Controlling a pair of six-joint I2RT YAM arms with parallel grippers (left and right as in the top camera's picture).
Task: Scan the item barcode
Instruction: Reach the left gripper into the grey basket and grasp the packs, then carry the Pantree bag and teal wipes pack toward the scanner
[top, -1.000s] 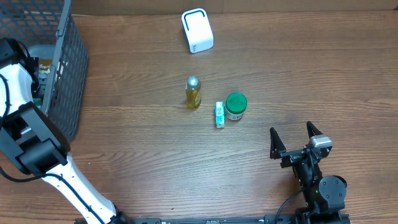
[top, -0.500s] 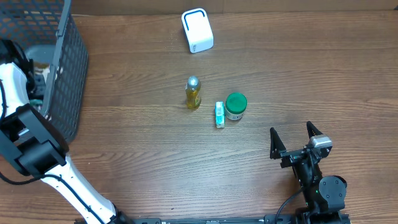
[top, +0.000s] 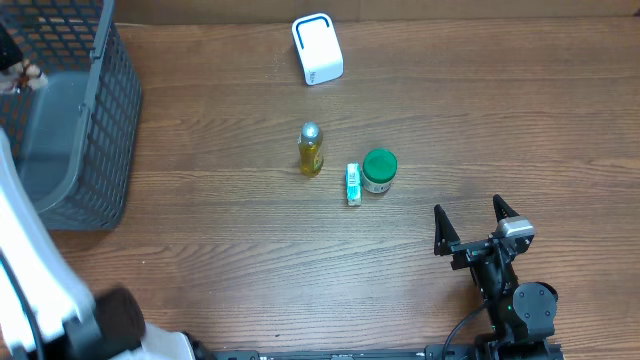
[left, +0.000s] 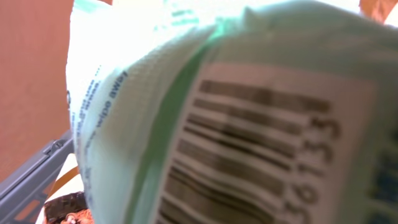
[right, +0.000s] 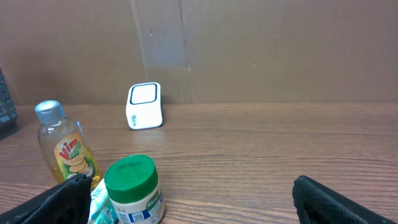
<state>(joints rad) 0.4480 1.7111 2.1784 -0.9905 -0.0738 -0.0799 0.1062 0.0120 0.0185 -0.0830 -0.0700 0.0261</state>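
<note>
Next, my left gripper moves to the right in the overhead view and down, releasing the packet on the tabletop (top: 258, 196) beside the yellow bottle, because space is clear there.
A pale green packet (left: 137, 106) with a printed barcode (left: 249, 155) fills the left wrist view, very close to the camera. It hangs above the basket, and my left gripper is shut on it with the fingers hidden behind it. From overhead only the blurred white left arm (top: 20, 230) shows, raised at the left edge. The white scanner box (top: 317, 49) stands at the back of the table. My right gripper (top: 478, 222) rests open near the front right with nothing between its fingers (right: 311, 196).
A grey mesh basket (top: 105, 120) stands at the far left. Mid-table are a yellow bottle (top: 310, 150), a green-lidded jar (top: 379, 170) and a small teal-and-white box (top: 352, 184). The right wrist view shows the bottle (right: 65, 149), jar (right: 132, 190) and scanner (right: 144, 106).
My left arm has risen out of the basket toward the overhead camera with the packet. The right arm and the items on the table have not moved.
</note>
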